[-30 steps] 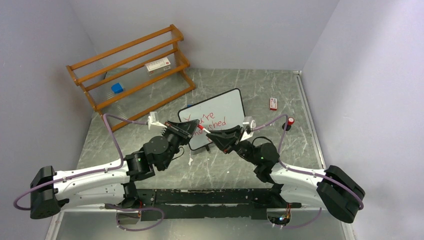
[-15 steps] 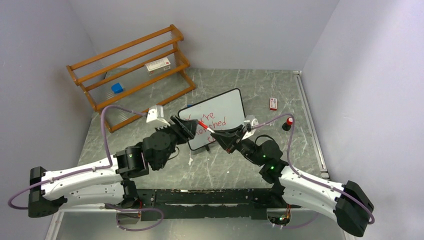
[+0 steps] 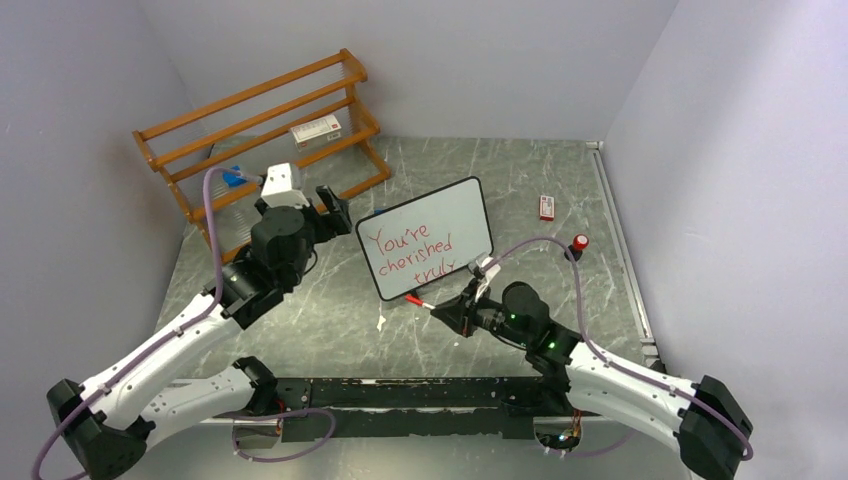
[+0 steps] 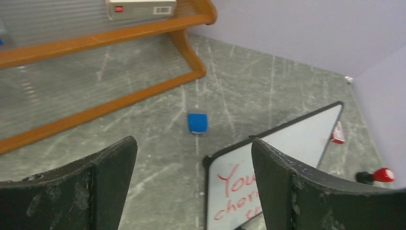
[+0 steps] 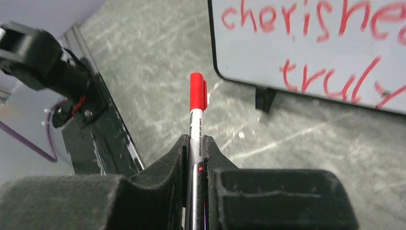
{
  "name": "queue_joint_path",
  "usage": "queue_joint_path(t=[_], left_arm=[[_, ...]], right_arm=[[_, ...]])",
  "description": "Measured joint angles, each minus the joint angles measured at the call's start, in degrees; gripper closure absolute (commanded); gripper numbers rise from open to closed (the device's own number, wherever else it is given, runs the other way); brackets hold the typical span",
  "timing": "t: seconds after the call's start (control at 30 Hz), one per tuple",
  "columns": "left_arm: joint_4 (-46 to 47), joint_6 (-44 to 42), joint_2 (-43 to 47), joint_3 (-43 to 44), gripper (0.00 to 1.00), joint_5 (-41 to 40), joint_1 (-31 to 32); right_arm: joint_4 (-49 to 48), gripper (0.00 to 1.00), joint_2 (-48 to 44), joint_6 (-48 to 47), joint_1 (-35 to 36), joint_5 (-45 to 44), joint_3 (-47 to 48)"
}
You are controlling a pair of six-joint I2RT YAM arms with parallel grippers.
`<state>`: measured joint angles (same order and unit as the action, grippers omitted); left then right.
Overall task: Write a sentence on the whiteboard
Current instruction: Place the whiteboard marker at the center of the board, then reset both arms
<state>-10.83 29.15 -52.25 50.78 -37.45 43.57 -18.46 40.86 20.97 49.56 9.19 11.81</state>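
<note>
The robot's right gripper should next bring the capped marker down and back onto the table in front of the whiteboard, because the sentence (image 3: 408, 252) is complete.
The whiteboard (image 3: 440, 215) stands tilted at mid-table, with the sentence (image 3: 408, 252) in red marker on it: "You're cherished truly". My left gripper (image 3: 331, 204) hangs open and empty just left of the board's left edge. In the left wrist view the gripper (image 4: 191, 191) frames the whiteboard (image 4: 297, 139) corner and the start of the sentence (image 4: 234, 191). My right gripper (image 3: 448, 312) is shut on a red-capped marker (image 3: 418, 300) by the board's near edge. In the right wrist view the gripper (image 5: 195, 146) holds the marker (image 5: 197, 108) pointing past the whiteboard (image 5: 306, 52).
A wooden rack (image 3: 265, 135) stands at the back left with a white box (image 3: 315, 130) and a blue item (image 3: 233, 176) on it. A blue object (image 4: 197, 123) lies behind the board. A small red-and-white box (image 3: 546, 207) and a red-topped knob (image 3: 579, 243) sit to the right.
My left gripper opened, let go of the marker and drew back to the left. My right gripper carried the marker down off the board, uncovering the whole sentence.
</note>
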Motion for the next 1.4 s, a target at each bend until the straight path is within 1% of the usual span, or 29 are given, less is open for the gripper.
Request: queue_joint_path(t=[0.1, 0.17, 0.37, 0.47, 0.5, 0.53, 0.6, 0.67, 0.77, 0.83, 0.9, 1.0, 1.03, 1.17, 1.3, 1.4], left_arm=[[-0.3, -2.8, 2.1, -1.4, 0.04, 2.5, -3.7], [-0.9, -4.5, 4.7, -3.0, 0.02, 3.3, -4.7], [-1.8, -10.2, 14.6, -9.5, 0.02, 5.0, -4.9], [-2.6, -12.5, 18.6, -12.7, 0.02, 6.3, -5.0], [-2.9, -13.3, 19.7, -13.2, 0.02, 6.8, -5.0], [-3.1, -14.2, 20.9, -13.5, 0.02, 7.3, -5.0], [-3.2, -15.5, 22.6, -13.7, 0.02, 7.9, -5.0], [-3.7, -16.4, 24.4, -13.8, 0.02, 8.6, -5.0], [-4.8, -17.0, 26.6, -13.8, 0.02, 9.5, -5.1], [-5.9, -17.2, 28.0, -13.8, 0.02, 9.6, -5.1], [-7.0, -17.4, 29.6, -13.8, 0.02, 9.6, -5.1], [-8.6, -17.4, 32.5, -13.8, 0.02, 9.5, -5.1], [-9.2, -17.4, 33.6, -13.8, 0.02, 9.4, -5.1], [-12.1, -17.1, 36.7, -13.6, 0.02, 8.8, -5.1], [-15.6, -16.3, 39.3, -12.1, 0.02, 7.8, -5.1], [-17.8, -15.6, 41.4, -10.5, 0.02, 7.2, -5.1]], right_arm=[[1.2, 1.0, 1.9, 1.4, 0.0, 1.4, -1.6], [1.6, 0.97, 3.7, 2.3, 0.0, 1.9, -2.5], [2.1, 0.93, 9.9, 4.8, 0.0, 2.1, -4.1], [1.6, 0.86, 12.8, 6.1, 0.0, 1.5, -4.2], [1.4, 0.81, 13.4, 6.6, 0.1, 1.2, -4.2], [1.1, 0.74, 13.5, 7.1, 0.2, 0.7, -4.2], [1.2, 0.64, 13.4, 8.2, 0.4, -0.4, -4.2], [2.0, 0.47, 12.6, 9.2, 0.5, -1.7, -4.3], [4.4, 0.28, 9.1, 10.9, 0.6, -4.1, -4.5], [7.6, 0.18, 5.1, 11.6, 0.7, -6.3, -4.4], [11.1, 0.11, 0.7, 12.0, 0.7, -8.7, -4.2], [19.3, 0.06, -6.5, 12.5, 0.7, -14.1, -1.6], [21.4, 0.01, -8.1, 12.7, 0.7, -15.8, -0.3], [30.7, 0.0, -13.0, 13.0, 0.7, -23.9, 9.2], [38.5, 0.0, -13.1, 12.1, 0.7, -32.8, 20.9], [43.7, 0.0, -12.7, 10.8, 0.7, -39.7, 27.5]])
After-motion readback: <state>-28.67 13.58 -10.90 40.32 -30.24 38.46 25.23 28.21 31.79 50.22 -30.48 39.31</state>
